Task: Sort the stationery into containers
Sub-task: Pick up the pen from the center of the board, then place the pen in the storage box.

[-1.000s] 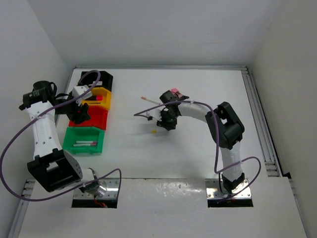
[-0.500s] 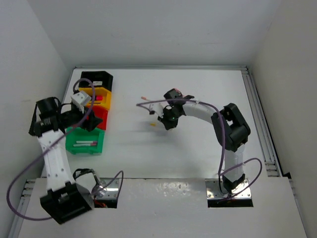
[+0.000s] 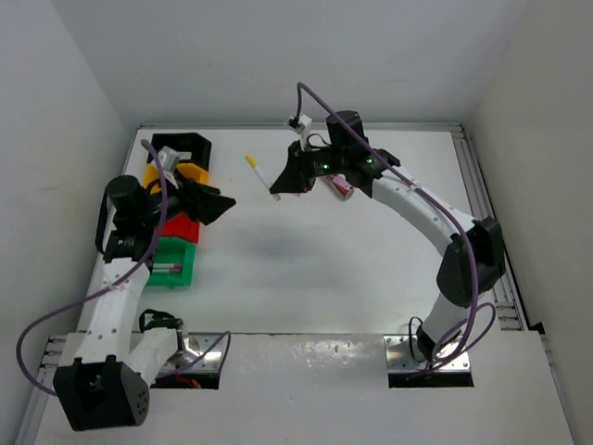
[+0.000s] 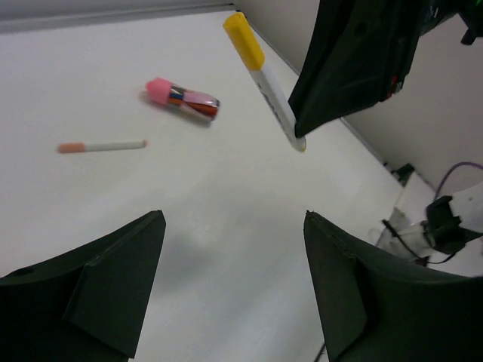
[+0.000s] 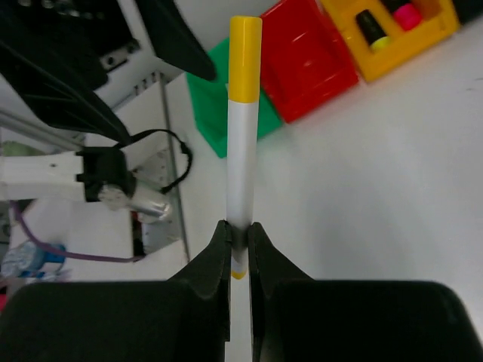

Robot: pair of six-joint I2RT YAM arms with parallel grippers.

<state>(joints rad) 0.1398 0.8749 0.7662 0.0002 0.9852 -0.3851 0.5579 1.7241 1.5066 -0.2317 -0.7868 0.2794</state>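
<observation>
I will reach next with my left gripper, away from the bins and onto the pen's yellow end, because it sticks out free, outward and to the gripper's right in the top view.
My right gripper [image 3: 279,184] is shut on a thin white pen with a yellow end [image 3: 258,173] and holds it in the air, left of the table's middle; the wrist view shows its jaws [image 5: 239,234] clamped near the pen's lower tip [image 5: 244,113]. My left gripper [image 3: 222,206] is open and empty [image 4: 232,226], beside the bins, pointing at the pen [image 4: 260,68]. The black bin [image 3: 190,146], yellow bin [image 3: 193,176], red bin [image 3: 183,228] and green bin [image 3: 176,269] stand in a column at the left. A pink-capped marker [image 4: 185,98] and an orange-ended pen [image 4: 102,146] lie on the table.
The yellow bin [image 5: 423,34] holds a yellow-capped marker [image 5: 371,29] and a pink-capped one [image 5: 407,13]. The green bin holds pens [image 3: 162,267]. Purple cables loop off both arms. White walls close in the table on three sides.
My right gripper has lifted the yellow-ended pen off the table and swung back and left. My left arm has left the bins and turned its open gripper toward the middle.
</observation>
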